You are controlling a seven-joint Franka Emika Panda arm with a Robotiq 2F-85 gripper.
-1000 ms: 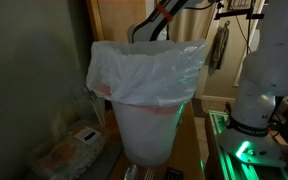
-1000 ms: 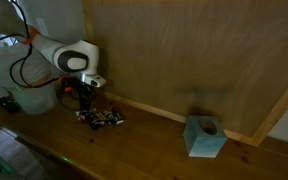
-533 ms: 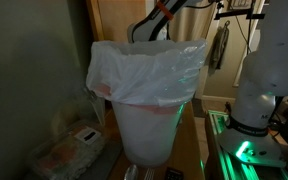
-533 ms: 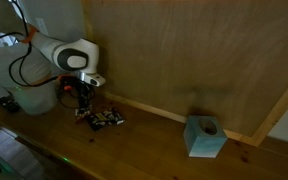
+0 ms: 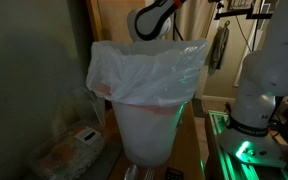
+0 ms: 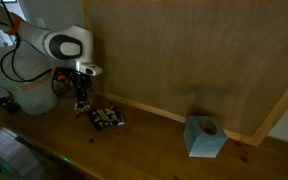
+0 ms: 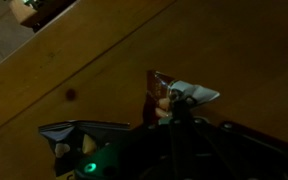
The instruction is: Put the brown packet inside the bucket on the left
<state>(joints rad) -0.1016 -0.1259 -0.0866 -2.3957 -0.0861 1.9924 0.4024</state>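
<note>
I will lift my gripper, move it across over the bucket's open top point(image 5: 147, 47) and let go of the brown packet, because the bucket's bag-lined rim is higher than the packet.
The tall white bucket point(image 5: 149, 125), lined with a translucent bag folded over its rim, fills the middle of an exterior view. It also stands at the left behind the arm in an exterior view point(image 6: 28, 98). My gripper point(image 6: 81, 93) hangs above the wooden table, just left of a black packet. In the wrist view the gripper point(image 7: 169, 108) is shut on the brown packet point(image 7: 156, 83), which sticks out past the fingertips next to a silvery flap. The packet is lifted off the table. The bucket's inside is hidden.
A light blue tissue box point(image 6: 206, 137) sits on the table to the right. A wooden wall point(image 6: 184, 50) runs close behind the table. A low clear plastic box point(image 5: 69, 150) lies beside the bucket. The white robot base point(image 5: 249, 145) stands near it.
The arm has risen and shifted slightly left, lifting the gripper with the packet up off the table. The remaining packet has shifted a little.
</note>
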